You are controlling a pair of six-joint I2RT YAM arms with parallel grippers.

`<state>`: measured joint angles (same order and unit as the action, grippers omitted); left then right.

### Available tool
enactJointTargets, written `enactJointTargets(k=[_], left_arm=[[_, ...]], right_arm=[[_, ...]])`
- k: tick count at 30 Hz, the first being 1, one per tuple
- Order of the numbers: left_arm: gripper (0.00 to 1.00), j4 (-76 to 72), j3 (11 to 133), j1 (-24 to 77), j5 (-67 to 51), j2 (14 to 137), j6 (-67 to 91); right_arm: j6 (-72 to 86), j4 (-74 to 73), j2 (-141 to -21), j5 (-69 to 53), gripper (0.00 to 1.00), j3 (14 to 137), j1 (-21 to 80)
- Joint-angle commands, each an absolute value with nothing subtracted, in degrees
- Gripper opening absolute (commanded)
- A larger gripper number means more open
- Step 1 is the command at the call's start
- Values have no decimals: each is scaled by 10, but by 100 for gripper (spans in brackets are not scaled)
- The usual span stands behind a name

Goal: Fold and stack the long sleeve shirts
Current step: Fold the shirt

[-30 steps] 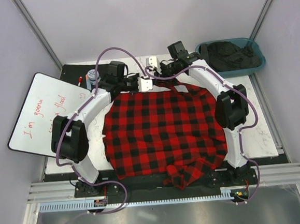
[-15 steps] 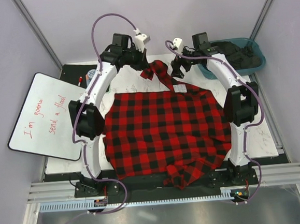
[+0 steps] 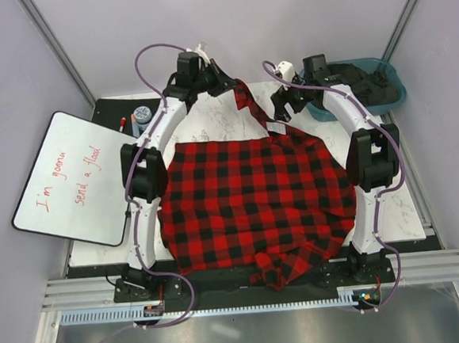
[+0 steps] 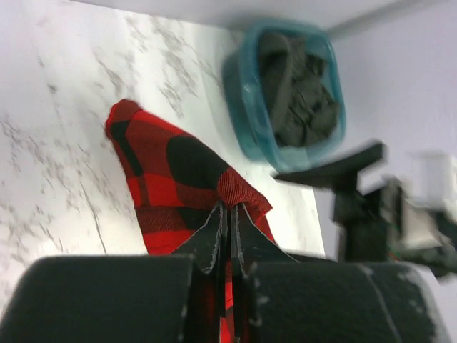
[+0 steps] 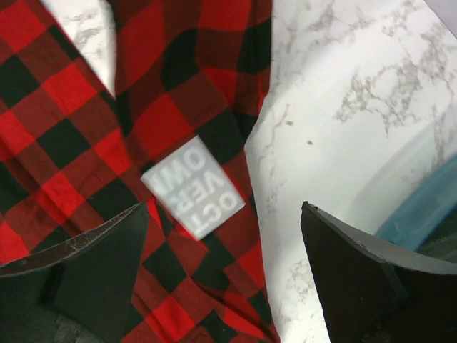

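My right gripper, open, moves down, back and toward the bin next. It pinches the shirt's far edge past the white label at the base of the sleeve, because that edge borders bare marble.
A red-and-black check long sleeve shirt (image 3: pixel 256 205) lies spread on the white marble table (image 3: pixel 399 206), with a sleeve bunched over the near edge. My left gripper (image 3: pixel 227 84) is raised at the back of the table, shut on one of the shirt's sleeves (image 3: pixel 248 100), which hangs down to the body. In the left wrist view the fingertips (image 4: pixel 230 209) pinch the red fabric (image 4: pixel 171 164). My right gripper (image 3: pixel 282 108) hovers open just right of that strip. In the right wrist view it (image 5: pixel 223 207) is over the white patch on the sleeve (image 5: pixel 200 191) and holds nothing.
A teal bin (image 3: pixel 395 95) of dark clothes stands at the back right, close to the right arm. A whiteboard (image 3: pixel 71 180) with red writing leans off the table's left side. A small jar (image 3: pixel 141 115) and a red marker (image 3: pixel 122 123) sit at the back left.
The left gripper rose and moved back, lifting the shirt's sleeve higher. The right gripper opened, let go of the shirt and drew away to the right.
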<state>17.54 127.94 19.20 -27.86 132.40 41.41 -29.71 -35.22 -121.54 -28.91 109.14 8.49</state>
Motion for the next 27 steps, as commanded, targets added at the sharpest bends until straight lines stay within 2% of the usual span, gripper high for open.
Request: enactJointTargets(k=[1, 3, 6, 7, 8, 10, 13, 14, 15, 17, 19, 23, 27], left_arm=[[8, 49, 1310, 198, -164, 1398, 518], [12, -41, 1315, 200, -135, 1418, 517], [21, -76, 1381, 209, -102, 1468, 478], [44, -88, 1382, 211, -98, 1470, 462], [54, -90, 1380, 211, -91, 1463, 431], [61, -79, 1370, 208, -105, 1446, 375], [64, 15, 1309, 200, -138, 1363, 232], [64, 44, 1267, 186, -182, 1315, 157], [72, 76, 1247, 178, -208, 1290, 122], [73, 189, 1198, 147, -298, 1256, 21], [68, 286, 1169, 109, -360, 1220, -33], [66, 383, 1112, 64, -349, 1194, -135], [65, 405, 1051, 54, -318, 1170, -199]], right_arm=[[-278, -359, -1202, -261, 95, 1091, 66], [-280, -364, -1207, -252, 95, 1085, 62], [-294, -367, -1209, -236, 95, 1075, 62], [-297, -367, -1210, -231, 94, 1074, 62], [-301, -368, -1211, -225, 93, 1073, 63], [-305, -369, -1214, -213, 91, 1071, 63], [-332, -385, -1221, -185, 87, 1067, 69], [-341, -388, -1224, -179, 86, 1064, 69], [-346, -389, -1225, -164, 86, 1056, 69], [-359, -389, -1229, -153, 85, 1050, 68], [-371, -396, -1229, -147, 83, 1049, 65], [-409, -401, -1220, -129, 80, 1021, 63], [-417, -387, -1226, -113, 73, 1012, 63]])
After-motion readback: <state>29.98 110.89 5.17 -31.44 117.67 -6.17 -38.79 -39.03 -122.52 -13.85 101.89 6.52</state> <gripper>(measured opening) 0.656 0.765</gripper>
